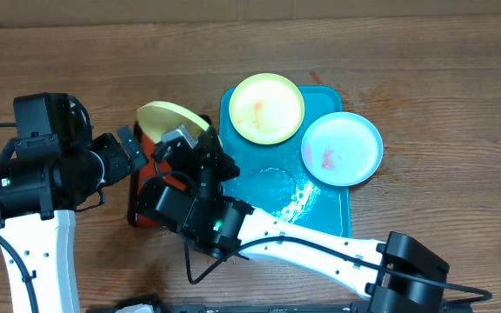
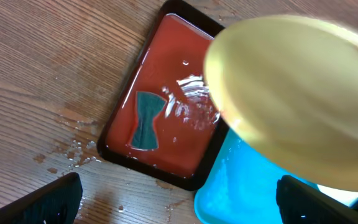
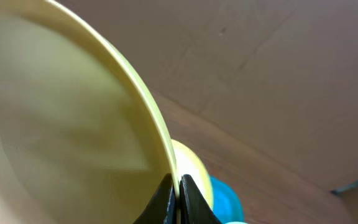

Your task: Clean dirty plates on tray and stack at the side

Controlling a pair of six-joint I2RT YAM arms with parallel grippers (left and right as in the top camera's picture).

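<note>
The right gripper moves past the turquoise tray (image 1: 277, 187) next, lowers the pale yellow plate onto the wood beside it and releases the plate's rim, as that wood lies bare.
My right gripper (image 1: 205, 139) is shut on the rim of a pale yellow-green plate (image 1: 170, 117) and holds it tilted on edge above the red tray; in the right wrist view the fingers (image 3: 176, 190) pinch that rim (image 3: 148, 112). The same plate fills the upper right of the left wrist view (image 2: 297, 106). A second yellow-green plate (image 1: 267, 107) with an orange smear and a light blue plate (image 1: 342, 148) with a red smear lie on the turquoise tray (image 1: 277, 187). My left gripper (image 2: 179, 199) is open and empty over the wet wood left of the red tray.
A red tray with a black rim (image 2: 166, 118) holds water and a teal cloth or sponge (image 2: 145, 119). Water drops lie on the wood beside it (image 2: 73, 149). The right arm's white link (image 1: 320, 248) crosses the table's front.
</note>
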